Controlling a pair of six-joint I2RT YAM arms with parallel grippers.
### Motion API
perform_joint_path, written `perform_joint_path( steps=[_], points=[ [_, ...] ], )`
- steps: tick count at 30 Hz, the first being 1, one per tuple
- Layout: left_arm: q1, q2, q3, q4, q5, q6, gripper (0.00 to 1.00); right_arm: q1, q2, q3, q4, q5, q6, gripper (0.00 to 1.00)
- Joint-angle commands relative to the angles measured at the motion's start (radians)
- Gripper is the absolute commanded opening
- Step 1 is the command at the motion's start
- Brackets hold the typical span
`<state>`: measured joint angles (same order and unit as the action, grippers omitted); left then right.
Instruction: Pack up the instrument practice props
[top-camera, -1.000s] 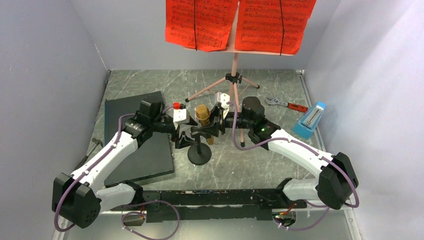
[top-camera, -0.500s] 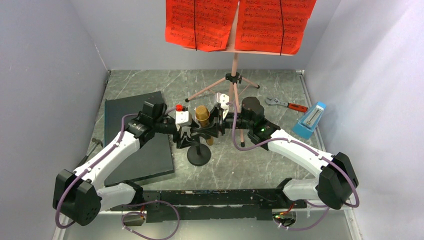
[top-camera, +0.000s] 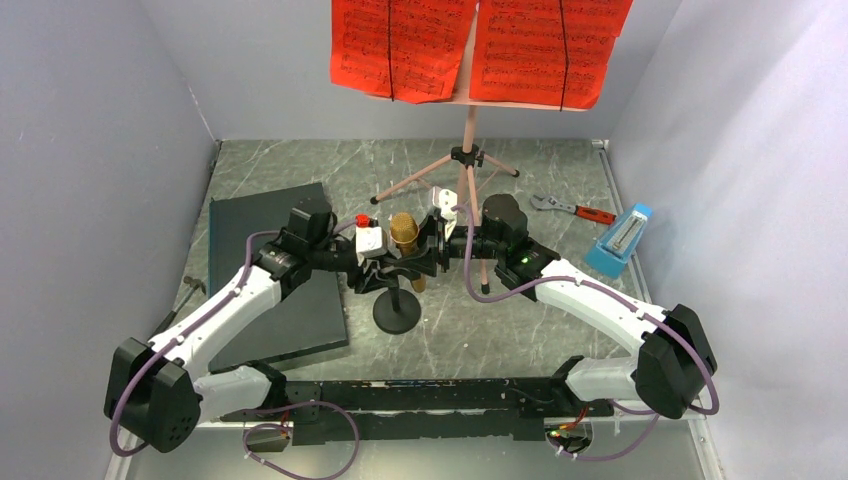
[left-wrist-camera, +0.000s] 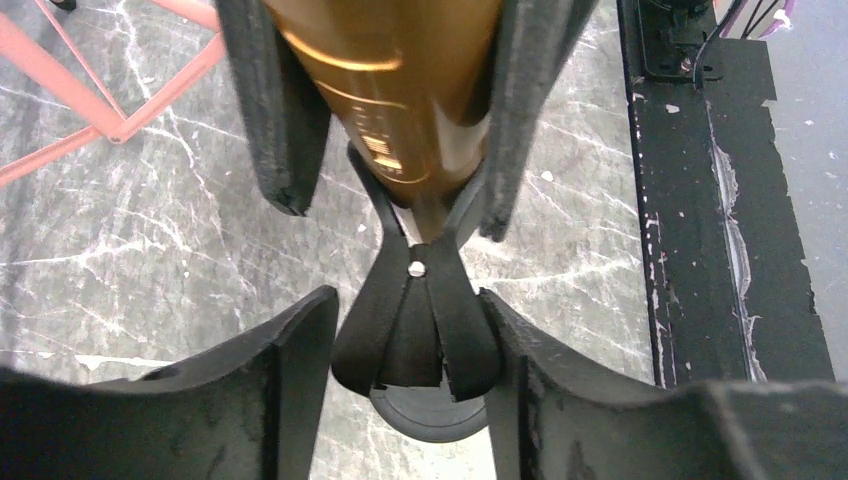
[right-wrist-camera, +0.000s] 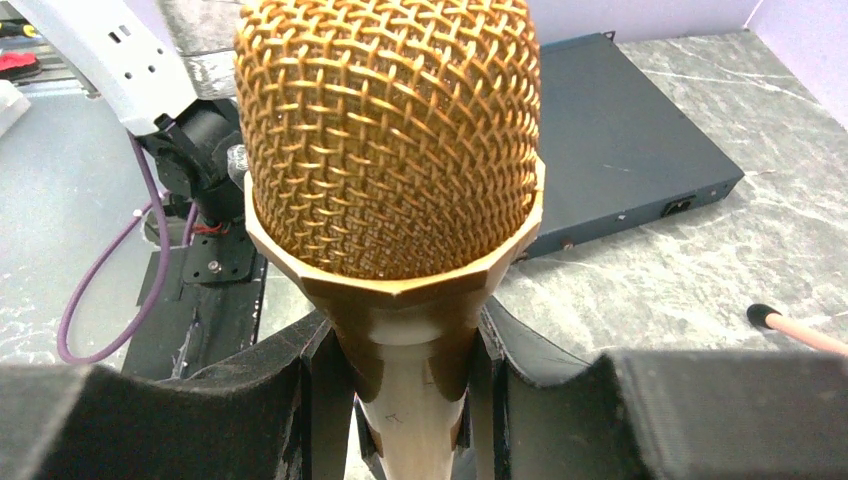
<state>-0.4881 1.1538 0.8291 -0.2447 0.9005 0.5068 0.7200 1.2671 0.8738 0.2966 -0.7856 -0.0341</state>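
I need to move my right gripper toward the right in the top view, then down to the tabletop beside the metronome (top-camera: 620, 240), to release the microphone (top-camera: 404, 232) on bare space.
The gold microphone (top-camera: 404, 232) stands upright in the black clip (left-wrist-camera: 415, 320) of its stand, whose round base (top-camera: 397, 312) rests on the table. My right gripper (right-wrist-camera: 410, 390) is shut on the microphone's body just under the mesh head (right-wrist-camera: 390, 140). From the left, my left gripper (left-wrist-camera: 408, 305) has both fingers against the clip below the microphone. The pink music stand (top-camera: 467, 160) rises behind, carrying the red sheet-music pages (top-camera: 480, 45). The blue metronome (top-camera: 620, 240) sits by the right wall.
A large dark flat slab (top-camera: 270, 290) lies on the left under my left arm. A red-handled wrench (top-camera: 575, 209) lies near the metronome. The pink stand's legs (left-wrist-camera: 90, 110) spread just behind the microphone. A black rail (left-wrist-camera: 720, 200) runs along the near table edge.
My left gripper has moved down at the microphone stand and its jaws have narrowed onto the clip. The right gripper and the microphone have stayed put.
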Motion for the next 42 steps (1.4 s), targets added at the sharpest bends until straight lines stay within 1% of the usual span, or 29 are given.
perform_joint_path(
  steps=[1,4,7,11,13,16,25,30,32,38,40,42],
  points=[
    [-0.005,-0.043,-0.017,0.03,-0.039,0.024,0.53,0.012,-0.023,0.007,-0.016,-0.033,0.016,0.06],
    [-0.006,-0.056,-0.027,0.039,-0.052,0.023,0.46,0.012,-0.029,0.005,-0.031,-0.027,0.01,0.06],
    [-0.006,-0.066,-0.036,0.048,-0.058,0.022,0.35,0.013,-0.032,0.005,-0.047,-0.022,0.003,0.06],
    [-0.006,-0.071,-0.038,0.041,-0.063,0.033,0.24,0.013,-0.036,0.008,-0.079,-0.009,-0.01,0.06],
    [-0.005,-0.072,-0.039,0.035,-0.068,0.039,0.17,0.012,-0.042,0.006,-0.093,0.002,-0.02,0.06],
    [-0.006,-0.076,-0.047,0.035,-0.079,0.047,0.04,0.013,-0.051,0.005,-0.115,0.017,-0.031,0.05],
    [-0.006,-0.106,-0.111,0.11,-0.148,0.027,0.03,0.01,-0.091,0.003,-0.191,0.072,-0.05,0.04],
    [-0.005,-0.118,-0.132,0.135,-0.177,0.021,0.03,-0.005,-0.162,-0.015,-0.257,0.13,-0.052,0.03],
    [-0.006,-0.118,-0.136,0.143,-0.187,0.018,0.03,-0.017,-0.192,-0.017,-0.29,0.148,-0.053,0.03],
    [-0.006,-0.113,-0.137,0.161,-0.188,0.014,0.03,-0.057,-0.297,-0.005,-0.47,0.24,-0.073,0.03],
    [-0.006,-0.113,-0.136,0.166,-0.188,0.011,0.05,-0.077,-0.331,0.0,-0.524,0.284,-0.074,0.03],
    [-0.007,-0.115,-0.137,0.171,-0.193,0.009,0.12,-0.1,-0.365,0.012,-0.583,0.335,-0.073,0.02]
  ],
)
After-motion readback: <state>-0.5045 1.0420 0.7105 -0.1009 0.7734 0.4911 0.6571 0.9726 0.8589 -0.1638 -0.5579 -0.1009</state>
